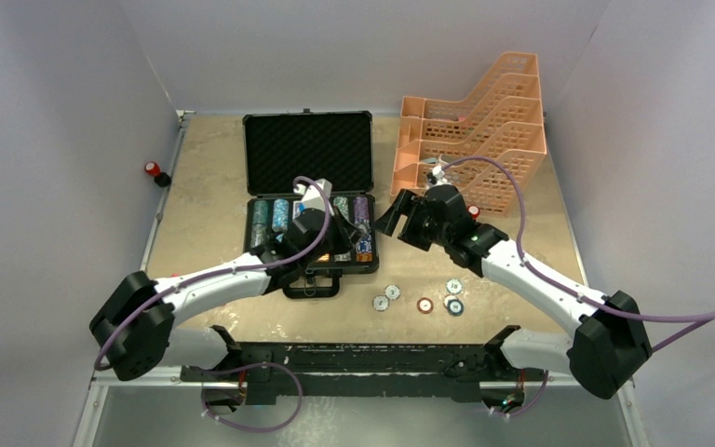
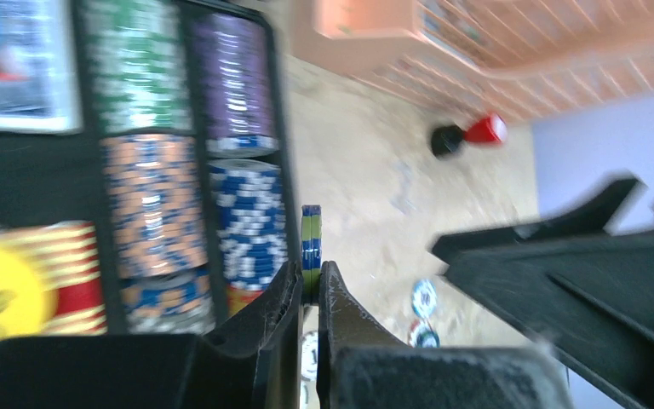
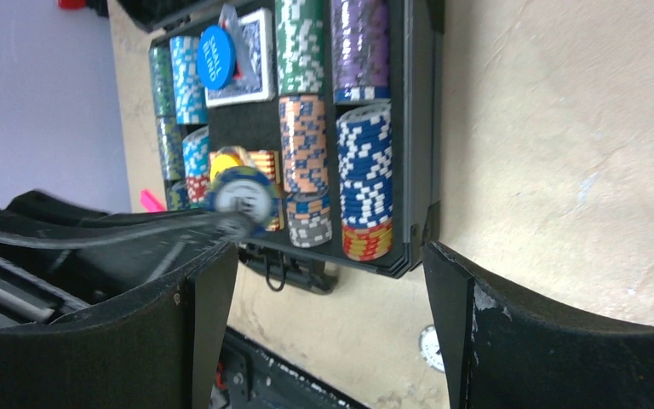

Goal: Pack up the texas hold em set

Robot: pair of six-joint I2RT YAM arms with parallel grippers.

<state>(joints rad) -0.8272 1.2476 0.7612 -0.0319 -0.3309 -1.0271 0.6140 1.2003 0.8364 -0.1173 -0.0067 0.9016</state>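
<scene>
I will move my left gripper across the case and down to release the two chips at the matching chip row's near end, which lies below, to the left in the top view.
The black briefcase (image 1: 308, 149) lies open, its lower tray (image 3: 409, 128) holding rows of green, purple, blue and orange poker chips (image 2: 244, 217), a card deck (image 3: 254, 58) and a blue dealer button (image 3: 215, 56). My left gripper (image 2: 311, 279) is shut on two green-and-blue chips (image 2: 311, 239), held on edge over the tray's right side (image 1: 333, 233). The right wrist view shows those chips (image 3: 243, 194) face-on. My right gripper (image 3: 332, 294) is open and holds nothing, hovering just right of the case (image 1: 396, 216). Several loose chips (image 1: 424, 304) lie on the table in front of the case.
A peach lattice tray rack (image 1: 479, 130) stands at the back right, close behind my right arm. A small red-and-black object (image 2: 470, 134) sits on the table near the rack. A small, flat pink object (image 3: 152, 201) shows left of the case. The case handle (image 1: 312, 284) faces the arms.
</scene>
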